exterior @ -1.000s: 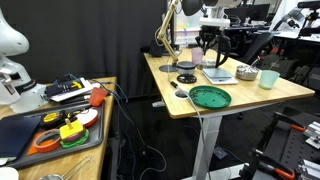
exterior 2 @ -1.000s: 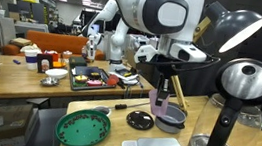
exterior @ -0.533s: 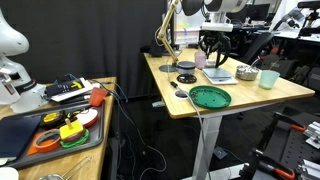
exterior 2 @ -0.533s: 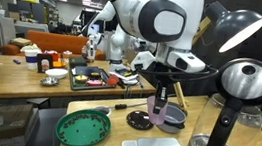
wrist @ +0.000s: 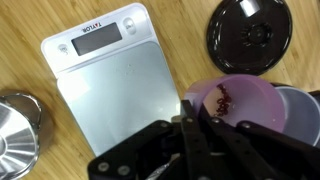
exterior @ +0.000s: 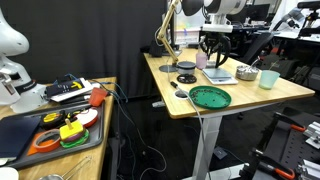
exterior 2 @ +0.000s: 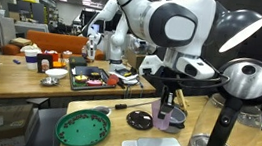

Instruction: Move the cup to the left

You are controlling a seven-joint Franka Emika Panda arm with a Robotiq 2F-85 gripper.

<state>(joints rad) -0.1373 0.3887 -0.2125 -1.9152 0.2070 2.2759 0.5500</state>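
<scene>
Open tabletop shows between scale and lid, so my gripper will next lower the cup (exterior 2: 162,115) onto the bare wood beside the silver scale and let go of the cup's near side.
The cup (wrist: 246,102) is a small pale pink-lilac tumbler with dark specks inside. In the wrist view it sits at the lower right, beside the silver scale (wrist: 112,72). My gripper (wrist: 190,113) is closed on the cup's near wall, one finger inside the rim and one outside. In both exterior views the gripper (exterior 2: 165,99) (exterior: 208,48) points straight down over the cup (exterior 2: 162,115) at the back of the table. The cup's base is hidden, so I cannot tell if it touches the table.
A black round lid (wrist: 250,35) lies next to the cup, and a greyish bowl (wrist: 303,110) touches it. A steel bowl (wrist: 14,122), green plate (exterior 2: 84,129), mint-green cup (exterior: 268,78) and a glass kettle (exterior 2: 227,125) also stand on the table.
In an exterior view the gripper has shifted a little to the right with the cup between its fingers. The other things have not moved.
</scene>
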